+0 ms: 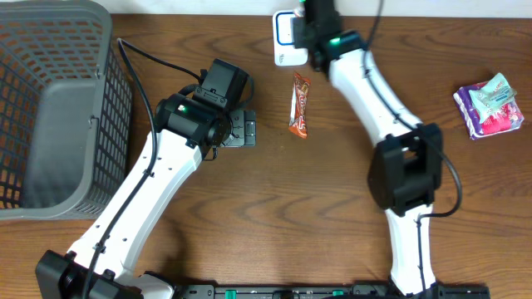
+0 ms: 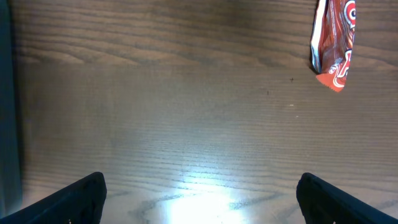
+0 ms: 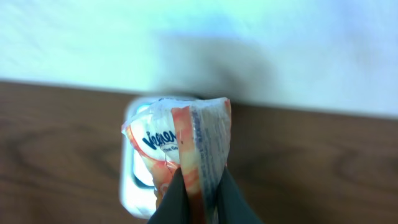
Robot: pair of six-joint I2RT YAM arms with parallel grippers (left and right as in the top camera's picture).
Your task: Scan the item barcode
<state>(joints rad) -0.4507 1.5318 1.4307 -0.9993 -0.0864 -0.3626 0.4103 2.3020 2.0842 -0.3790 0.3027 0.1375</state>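
Note:
The pink and purple packet (image 1: 489, 110) lies to the right of my right gripper in the overhead view. I should swing toward it, clear of the scanner (image 1: 285, 37), and let go.
My right gripper (image 3: 202, 186) is shut on a white and orange packet (image 3: 180, 137) with blue lettering, pinched at its lower end. It holds the packet over the white scanner (image 3: 132, 183) at the table's back edge. From overhead, the right gripper (image 1: 311, 35) sits over the scanner (image 1: 285, 37) and hides the packet. An orange snack bar (image 1: 300, 104) lies on the wood in front of the scanner, also in the left wrist view as the bar (image 2: 334, 43). My left gripper (image 1: 242, 129) hangs open over bare table, nothing between its fingers (image 2: 81, 196).
A grey mesh basket (image 1: 50, 108) fills the left side of the table. A pink and purple packet (image 1: 489, 104) lies at the far right. A black cable (image 1: 154, 58) runs along the left arm to its gripper.

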